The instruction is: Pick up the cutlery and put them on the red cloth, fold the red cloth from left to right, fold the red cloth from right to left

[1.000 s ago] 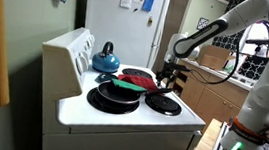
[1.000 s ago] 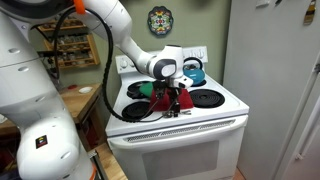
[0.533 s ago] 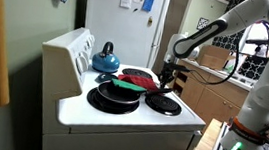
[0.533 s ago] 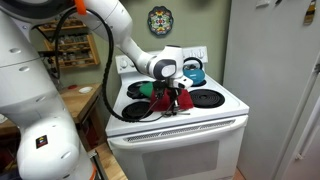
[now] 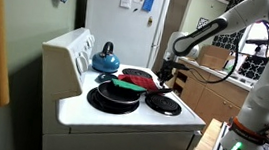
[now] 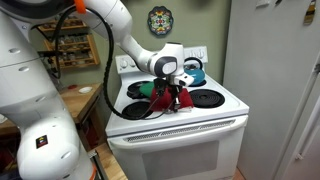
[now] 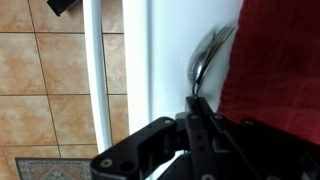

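The metal fork's head is still beside the red cloth (image 5: pixel 139 79) (image 7: pixel 282 60). My gripper needs to lift, turn and move outward next, then go down over the cloth to let go of the fork.
A metal spoon (image 7: pixel 207 55), one piece of the cutlery, lies along the white stove top beside the red cloth (image 7: pixel 282 60). Its handle runs back into the jaws of my gripper (image 7: pixel 193 118), which are shut on it. In both exterior views the gripper (image 5: pixel 169 81) (image 6: pixel 176 101) hangs low at the stove's front edge, right by the bunched red cloth (image 5: pixel 139 79) (image 6: pixel 166 99). The spoon itself is too small to make out in those views.
A black frying pan (image 5: pixel 112 96) (image 6: pixel 133 92) sits on a burner with a flat green piece (image 5: pixel 129 86) across it. A blue kettle (image 5: pixel 105 58) (image 6: pixel 193 70) stands at the back. The stove's front edge (image 7: pixel 150 60) drops to a tiled floor (image 7: pixel 45 90). A fridge (image 6: pixel 275 80) stands alongside.
The gripper's fingers have drawn together at the stove's front edge. The arm has hardly shifted, and the cloth and pan lie as before.
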Robot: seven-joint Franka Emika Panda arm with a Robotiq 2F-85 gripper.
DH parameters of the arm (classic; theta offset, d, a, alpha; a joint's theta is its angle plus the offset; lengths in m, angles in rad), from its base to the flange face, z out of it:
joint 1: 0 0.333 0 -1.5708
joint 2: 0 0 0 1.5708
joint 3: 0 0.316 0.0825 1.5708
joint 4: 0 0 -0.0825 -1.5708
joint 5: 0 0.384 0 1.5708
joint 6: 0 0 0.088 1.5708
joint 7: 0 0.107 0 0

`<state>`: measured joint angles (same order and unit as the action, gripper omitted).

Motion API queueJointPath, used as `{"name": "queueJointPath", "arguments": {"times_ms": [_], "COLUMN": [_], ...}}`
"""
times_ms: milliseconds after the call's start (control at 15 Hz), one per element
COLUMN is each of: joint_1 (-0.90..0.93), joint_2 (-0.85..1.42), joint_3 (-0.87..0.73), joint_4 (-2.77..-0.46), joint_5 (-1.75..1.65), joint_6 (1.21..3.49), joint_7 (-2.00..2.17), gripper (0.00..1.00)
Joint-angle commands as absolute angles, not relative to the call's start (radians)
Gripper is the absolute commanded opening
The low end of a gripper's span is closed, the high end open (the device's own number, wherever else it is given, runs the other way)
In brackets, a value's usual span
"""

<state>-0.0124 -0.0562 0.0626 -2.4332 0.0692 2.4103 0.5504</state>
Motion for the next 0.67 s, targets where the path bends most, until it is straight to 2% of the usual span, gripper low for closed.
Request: {"name": "queueJointPath", "arguments": {"times_ms": [0,600], "joint_1": [-0.005,0.029], "joint_2": [-0.084,-0.107], "joint_3": [0.050,0.068], "joint_4": [-2.425,-2.328], "joint_5": [0.088,0.062], "joint_6": [2.357,2.191], "joint_7": [0.541,0.274], "gripper": [0.01,0.01]}}
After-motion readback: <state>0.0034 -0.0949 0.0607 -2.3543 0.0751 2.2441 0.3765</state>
